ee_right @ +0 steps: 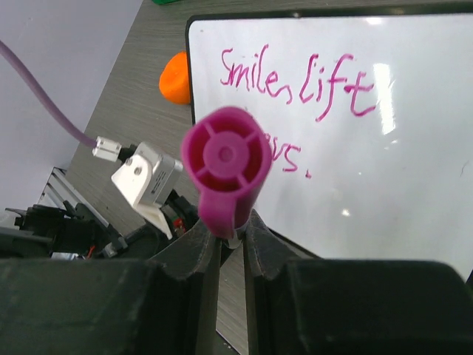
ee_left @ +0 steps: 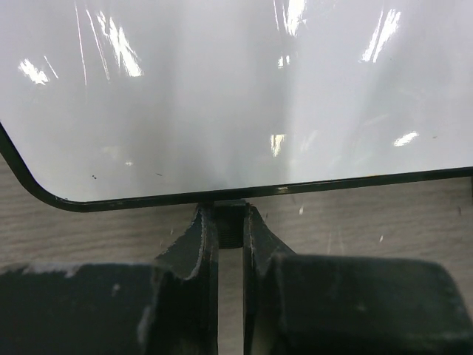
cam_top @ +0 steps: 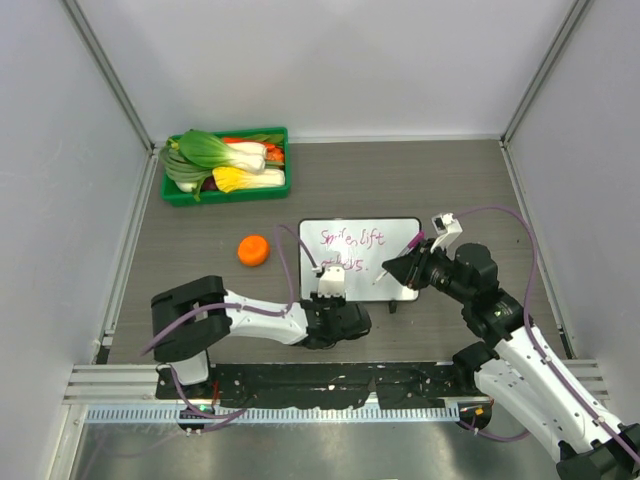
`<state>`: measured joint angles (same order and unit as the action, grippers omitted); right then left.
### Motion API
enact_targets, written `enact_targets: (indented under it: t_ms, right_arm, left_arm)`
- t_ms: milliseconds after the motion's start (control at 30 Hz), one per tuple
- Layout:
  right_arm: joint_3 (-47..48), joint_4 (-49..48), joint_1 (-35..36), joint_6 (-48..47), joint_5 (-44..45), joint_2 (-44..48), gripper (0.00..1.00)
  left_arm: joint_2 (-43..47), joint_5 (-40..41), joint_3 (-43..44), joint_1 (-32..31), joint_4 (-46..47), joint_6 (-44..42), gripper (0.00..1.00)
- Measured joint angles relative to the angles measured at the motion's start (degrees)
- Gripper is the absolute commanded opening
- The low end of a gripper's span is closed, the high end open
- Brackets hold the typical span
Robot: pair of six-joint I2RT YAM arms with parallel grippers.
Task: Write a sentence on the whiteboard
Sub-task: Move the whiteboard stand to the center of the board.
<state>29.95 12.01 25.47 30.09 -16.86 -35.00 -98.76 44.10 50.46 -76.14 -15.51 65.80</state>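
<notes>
My right gripper moves back and down next to release the marker [ee_right: 225, 166] on the bare tabletop beside the whiteboard, since that spot lies below it, nearer my base.
The whiteboard [cam_top: 372, 232] lies on the grey table, with its black frame and white face filling only the upper half of the left wrist view [ee_left: 236, 96]. The sentence [cam_top: 350, 240] on the board is magenta script in two lines, read in the right wrist view [ee_right: 295, 78] as about "Smiles lift" and "...vs." My left gripper [cam_top: 329, 292] is at the board's near edge, shut on one small black foot [ee_left: 230, 225]. My right gripper [cam_top: 405, 268] is shut on a magenta marker [ee_right: 225, 166] over the board's right part. The marker's butt end faces the camera and its tip is hidden.
A green tray [cam_top: 283, 160] of vegetables stands at the back left. An orange [cam_top: 254, 250] lies left of the board and shows in the right wrist view [ee_right: 175, 78]. Grey walls close the sides and back. A metal rail [cam_top: 300, 385] runs along the near edge.
</notes>
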Motion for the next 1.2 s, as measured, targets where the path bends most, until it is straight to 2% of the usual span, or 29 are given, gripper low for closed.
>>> enact_targets:
  t_ms: [467, 567, 733, 867, 933, 1067, 1200]
  right_arm:
    - [0.00, 0.46, -0.11, -0.04, 0.02, 0.13, 0.01]
    - [-0.02, 0.46, -0.11, -0.04, 0.00, 0.00, 0.01]
    - [-0.11, 0.48, -0.20, -0.04, 0.02, -0.39, 0.01]
    - [-0.13, 0.48, -0.20, -0.04, -0.02, -0.39, 0.01]
    - [-0.17, 0.48, -0.22, -0.04, 0.00, -0.39, 0.01]
    - [-0.31, 0.48, -0.22, -0.02, -0.02, -0.39, 0.01]
    - [-0.31, 0.48, -0.22, -0.02, -0.02, -0.50, 0.01]
  left_arm:
    - [-5.09, -2.89, 4.52, 11.58, 8.26, -10.51, 0.01]
    - [-5.49, -3.61, 5.16, 12.52, 8.55, -11.89, 0.09]
    - [-5.42, -4.31, 5.25, 12.79, 8.52, -13.46, 0.30]
    - [-5.20, -5.46, 5.16, 12.94, 9.27, -14.16, 0.53]
    - [-4.72, -6.14, 4.50, 12.72, 10.45, -14.23, 0.60]
    - [-2.67, -6.60, 2.01, 11.43, 11.41, -13.94, 0.64]
    - [-0.96, -6.01, 0.11, 8.72, 10.67, -13.27, 0.79]
